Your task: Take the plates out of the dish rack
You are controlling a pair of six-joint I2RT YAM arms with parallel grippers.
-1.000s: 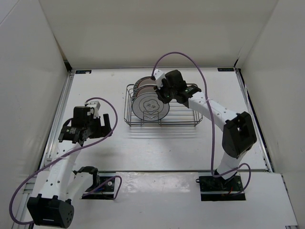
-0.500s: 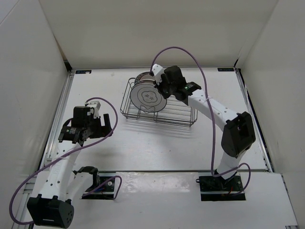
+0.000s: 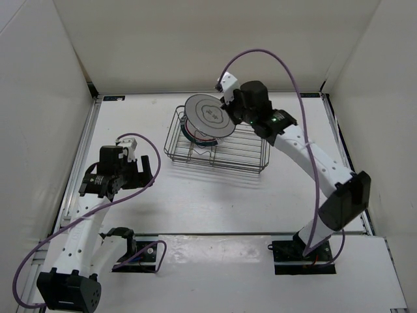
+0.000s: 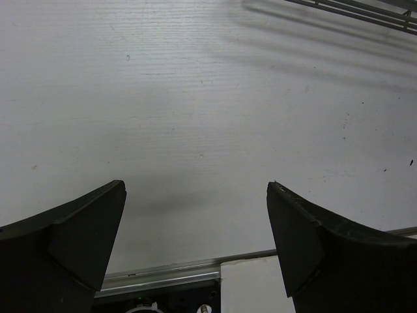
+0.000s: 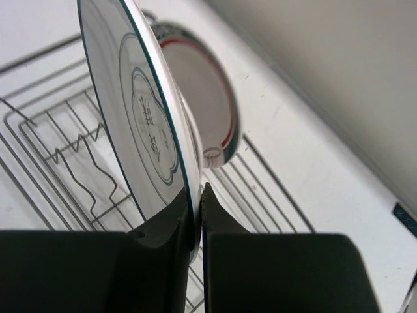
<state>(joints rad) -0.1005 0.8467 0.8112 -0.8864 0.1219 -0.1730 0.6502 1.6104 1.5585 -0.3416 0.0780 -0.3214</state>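
My right gripper will next move back past the rack (image 3: 247,156) and down to release the plate on the near tabletop, which lies bare below.
My right gripper (image 3: 228,114) is shut on the rim of the grey-motif plate (image 3: 208,115), holding it tilted above the dish rack (image 3: 247,156). In the right wrist view the fingertips of that gripper (image 5: 198,190) pinch the plate's (image 5: 140,107) lower edge. Behind it a plate with a red and teal rim (image 5: 207,98) still stands in the rack's wires (image 5: 58,163). From above, a coloured plate rim (image 3: 195,137) shows under the lifted plate. My left gripper (image 3: 148,173) hovers open over bare table left of the rack, nothing between its fingers (image 4: 85,228).
White walls enclose the table on three sides. A metal rail (image 4: 163,277) runs along the near edge below the left gripper. The rack's corner (image 4: 365,10) shows at the top right of the left wrist view. Purple cables loop over both arms.
The right gripper closed on the grey-motif plate and lifted it up out of the rack, tipping it flatter. The rack shifted slightly. The left arm stayed still.
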